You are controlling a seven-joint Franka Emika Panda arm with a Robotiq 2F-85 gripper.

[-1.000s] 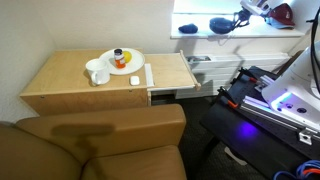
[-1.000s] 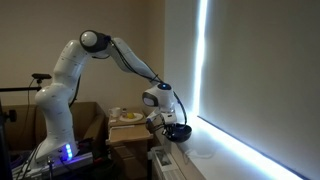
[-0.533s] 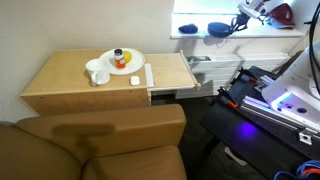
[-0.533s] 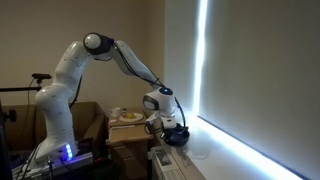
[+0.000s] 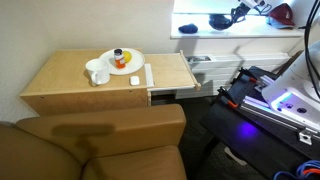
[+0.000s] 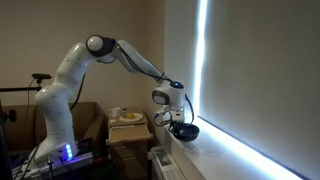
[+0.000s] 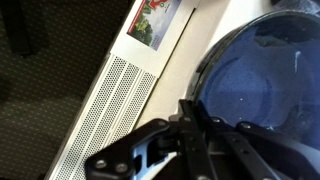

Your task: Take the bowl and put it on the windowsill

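Observation:
The bowl is already over the white windowsill [image 5: 200,34], so my gripper will next lower it a little until it rests there, then release the bowl's rim.
A dark blue bowl [image 5: 218,21] is at the white windowsill [image 5: 200,34], by the bright window. It also shows in an exterior view [image 6: 185,131] just above the sill [image 6: 215,155]. My gripper [image 5: 235,16] is shut on the bowl's rim and also shows there [image 6: 177,119]. In the wrist view the bowl [image 7: 265,70] fills the upper right, with the closed fingers [image 7: 192,118] clamped over its near rim. I cannot tell whether the bowl touches the sill.
A wooden side table [image 5: 60,80] carries a plate [image 5: 135,62] with an orange item and a white mug [image 5: 97,72]. A brown sofa [image 5: 90,145] stands in front. A white radiator [image 7: 95,110] runs below the sill. A red object [image 5: 284,14] sits on the sill.
The arm has carried the bowl farther over the windowsill, toward the window. The grip on the rim has not changed.

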